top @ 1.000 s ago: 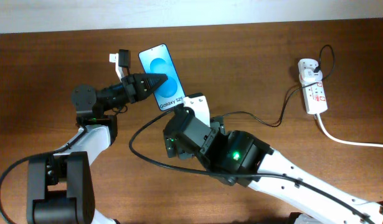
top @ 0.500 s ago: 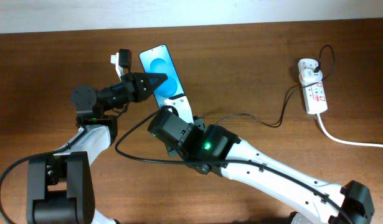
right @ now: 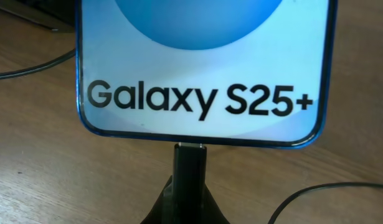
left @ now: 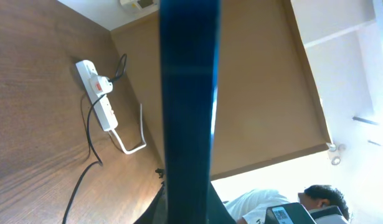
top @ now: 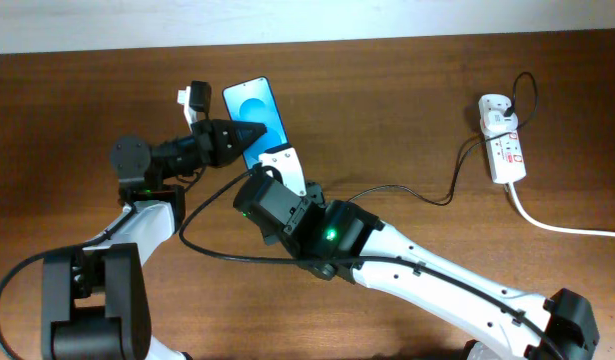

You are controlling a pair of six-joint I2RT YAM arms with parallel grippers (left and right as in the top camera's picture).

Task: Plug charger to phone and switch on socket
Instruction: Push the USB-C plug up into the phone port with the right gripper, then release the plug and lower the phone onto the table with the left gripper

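Observation:
The left gripper carries the phone (top: 253, 108) to its right in the overhead view next, lowers it and releases it. Clear tabletop lies below the gripper and that way.
The phone (top: 253, 108) is held tilted above the table, its blue screen facing up. My left gripper (top: 249, 133) is shut on its long edge; in the left wrist view the phone (left: 188, 93) is a dark blue bar rising from between my fingers (left: 207, 210). My right gripper (right: 190, 190) is shut on the charger's black plug (right: 190, 163), whose tip meets the phone's bottom edge (right: 197, 142) below the white text strip. The charger cable (top: 417, 192) runs right to the socket (top: 502, 140), a white power strip with red markings.
The socket's thick white cord (top: 562, 226) trails off to the right edge. A loop of black cable (top: 202, 245) lies over my right arm (top: 327, 235). The socket (left: 99, 93) also shows far off in the left wrist view. The table's far edge meets a white wall.
My right gripper has moved up and left to the phone's lower end and gone from open to shut on the plug. Its wrist now covers the phone's text strip from above. The left arm stayed put.

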